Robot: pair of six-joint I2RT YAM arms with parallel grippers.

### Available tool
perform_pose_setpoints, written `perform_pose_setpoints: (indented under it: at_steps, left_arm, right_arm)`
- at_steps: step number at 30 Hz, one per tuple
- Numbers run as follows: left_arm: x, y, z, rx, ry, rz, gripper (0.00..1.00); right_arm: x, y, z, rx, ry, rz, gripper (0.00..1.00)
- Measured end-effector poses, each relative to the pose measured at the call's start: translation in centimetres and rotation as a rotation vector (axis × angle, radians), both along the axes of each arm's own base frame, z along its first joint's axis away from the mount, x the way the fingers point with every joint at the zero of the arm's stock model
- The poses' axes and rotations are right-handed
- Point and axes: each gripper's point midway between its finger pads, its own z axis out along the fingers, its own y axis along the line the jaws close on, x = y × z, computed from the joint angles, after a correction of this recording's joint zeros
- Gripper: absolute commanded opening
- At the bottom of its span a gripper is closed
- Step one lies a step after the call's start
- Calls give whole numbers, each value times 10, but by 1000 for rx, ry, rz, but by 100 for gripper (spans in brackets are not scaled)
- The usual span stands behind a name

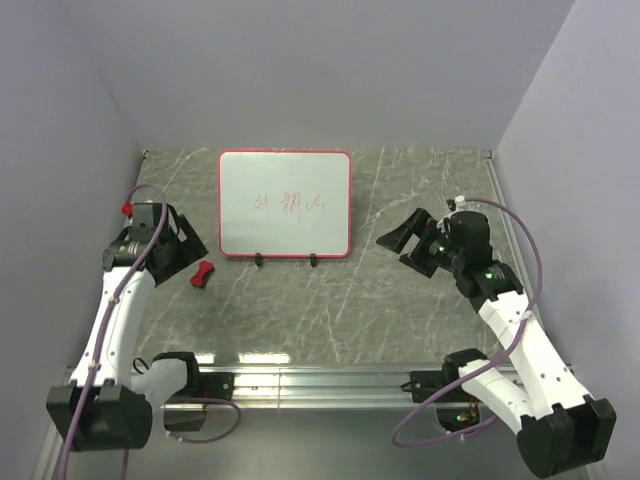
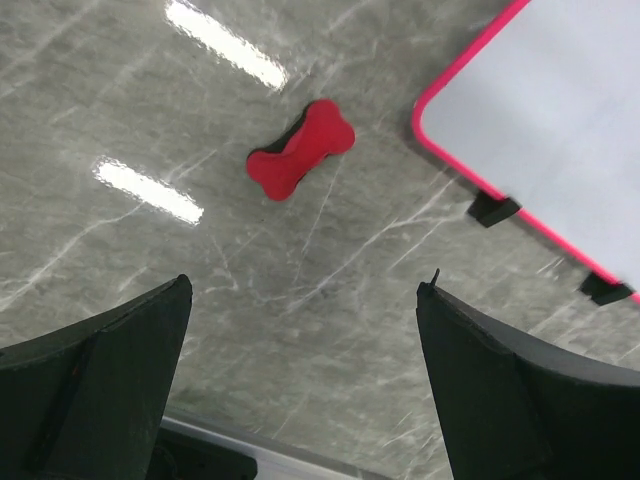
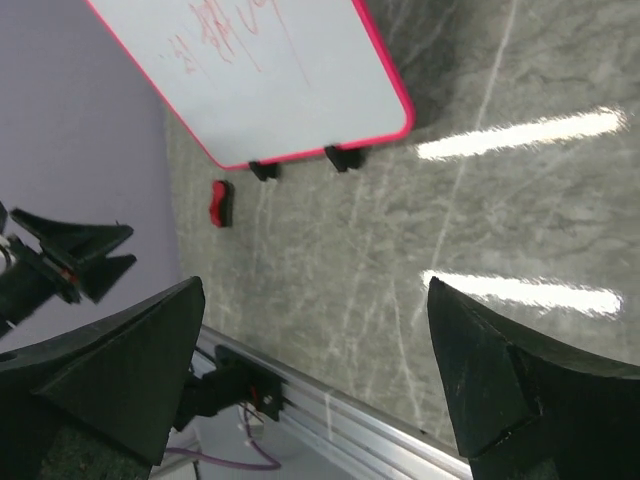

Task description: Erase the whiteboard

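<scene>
The red eraser lies at an angle below my left gripper's open fingers. My left gripper will next turn in line and lower over the eraser's narrow middle (image 1: 202, 274) (image 2: 301, 152) to close.
The whiteboard (image 1: 285, 203), white with a thin red frame and two black feet, stands at the back middle of the grey marble table (image 1: 330, 310). Faint red scribbles (image 1: 290, 203) mark its centre. A small red bow-tie eraser (image 1: 203, 274) lies on the table left of the board's near corner. My left gripper (image 1: 190, 243) hovers open high above the table, left of the eraser (image 2: 301, 150), which also shows ahead of its jaws. My right gripper (image 1: 400, 245) hangs open to the right of the board, holding nothing. The right wrist view takes in the whiteboard (image 3: 280, 80) and the eraser (image 3: 219, 203).
An aluminium rail (image 1: 300, 385) runs along the near table edge between the arm bases. Lilac walls close the table in at the left, back and right. Purple cables loop off both arms.
</scene>
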Motion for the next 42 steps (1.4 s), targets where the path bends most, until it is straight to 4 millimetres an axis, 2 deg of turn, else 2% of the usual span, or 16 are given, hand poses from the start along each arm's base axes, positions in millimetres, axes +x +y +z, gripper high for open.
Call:
perform_pose_setpoints:
  at_steps: [3,9,16,23,29,35,38,42]
  left_arm:
    - [6,-3,-16,-4,69,-45,99]
    - [20,-14,-45,-18,188,-165,99]
    - [34,-18,-64,-12,236,-238,96]
    - [42,-17,-77,12,240,-286,93]
    - [44,-13,-96,43,279,-337,89]
    - [34,-12,-113,67,306,-416,90]
    - [36,-12,-116,77,312,-449,88]
    - [35,-11,-131,77,365,-483,88]
  right_arm:
    - [-8,-4,-9,-49,40,11,98]
    - [-22,-13,-15,-132,82,30,97]
    - [-39,-17,-30,-205,137,68,97]
    - [-44,-19,-36,-251,139,87,97]
    - [-44,-21,-39,-278,134,91,98]
    - [-48,-25,-50,-304,155,93,97]
    - [-48,-27,-54,-312,164,90,97]
    - [-49,-27,-56,-316,167,91,97]
